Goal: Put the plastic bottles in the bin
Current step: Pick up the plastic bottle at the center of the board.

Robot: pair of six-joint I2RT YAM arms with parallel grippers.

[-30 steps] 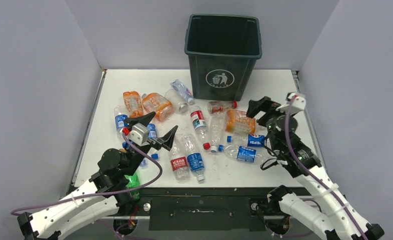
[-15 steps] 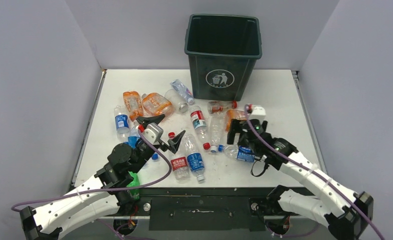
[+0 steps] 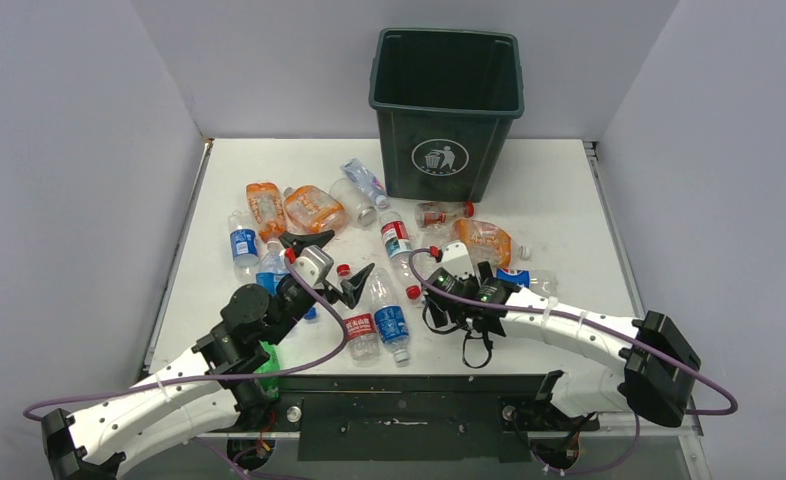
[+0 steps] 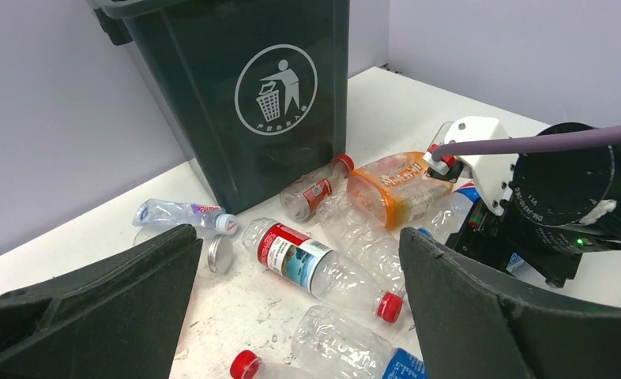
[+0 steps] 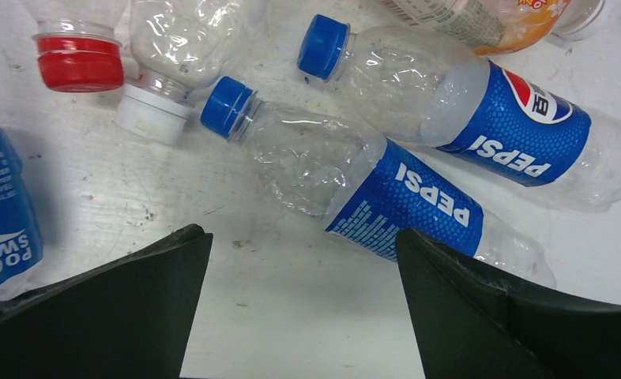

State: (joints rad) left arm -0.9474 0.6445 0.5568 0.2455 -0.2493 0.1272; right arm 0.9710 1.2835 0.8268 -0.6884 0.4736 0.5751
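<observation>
My right gripper will next move outward, to the left in its wrist view, and down with its fingers on both sides of the white-capped bottle's clear body [image 3: 433, 240] [image 5: 195, 39]. The bottle lies outward beyond the gripper's open fingers.
The dark green bin [image 3: 447, 100] stands at the back of the table, its logo [image 4: 276, 87] facing me. Many crushed plastic bottles [image 3: 394, 240] lie scattered in front of it. My left gripper [image 3: 337, 257] hovers open above the left-centre bottles; a clear bottle with a red label [image 4: 311, 264] lies between its fingers in the left wrist view [image 4: 297, 237]. My right gripper [image 3: 454, 308] is low over the table centre, open and empty [image 5: 301, 237]. It sits just in front of a blue-labelled Pepsi bottle [image 5: 370, 185], with a second one [image 5: 481, 126] behind.
Orange bottles [image 3: 314, 208] lie at the back left and another [image 3: 481, 240] beside the right wrist. A green bottle [image 3: 265, 362] sits at the front edge under the left arm. A silver-lidded clear jar [image 4: 219, 253] and a white cap [image 5: 153, 114] lie among them. Grey walls enclose three sides.
My right arm has swung from the right side leftward and down to the Pepsi bottles at the centre. The left gripper has shifted a little right. Both stayed open.
</observation>
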